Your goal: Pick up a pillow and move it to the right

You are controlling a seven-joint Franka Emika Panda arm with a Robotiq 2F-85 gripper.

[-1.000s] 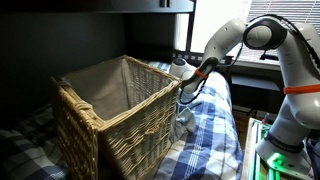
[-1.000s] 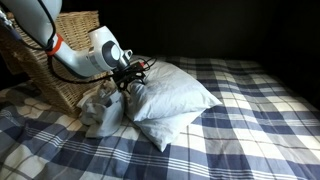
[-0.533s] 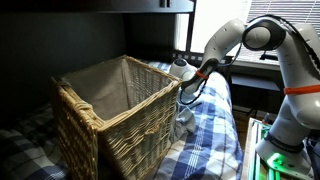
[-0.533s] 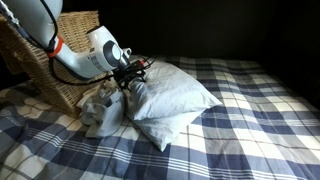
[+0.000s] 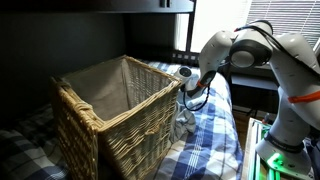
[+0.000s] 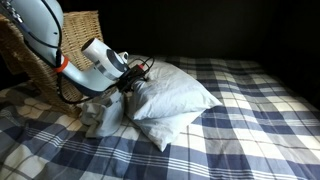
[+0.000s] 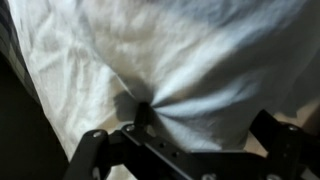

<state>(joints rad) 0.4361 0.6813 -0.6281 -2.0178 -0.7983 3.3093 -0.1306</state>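
Puckered fabric already lies between my gripper's open fingers, so my gripper needs to go down a little further next into the upper pillow's edge (image 7: 192, 118) beside the basket and close.
A white pillow (image 6: 178, 93) lies on the blue plaid bed, on top of a second white pillow (image 6: 160, 130). My gripper (image 6: 131, 82) is pressed into the upper pillow's left edge, next to the wicker basket. In the wrist view the pillow (image 7: 200, 50) fills the frame. The gripper's fingers (image 7: 205, 125) stand wide apart with pillow fabric between them, and the fabric is puckered at the left finger. In an exterior view the gripper (image 5: 190, 97) hangs just behind the basket's corner, and the pillow is mostly hidden.
A large wicker basket (image 5: 110, 110) with a cloth liner stands on the bed; it also shows in an exterior view (image 6: 78, 30). A crumpled pale cloth (image 6: 100, 113) lies by the pillows. Plaid bedding (image 6: 250, 120) stretches to the right.
The arm's links have swung lower and changed pose. The gripper has stayed at the pillow's edge and the pillow has not visibly moved.
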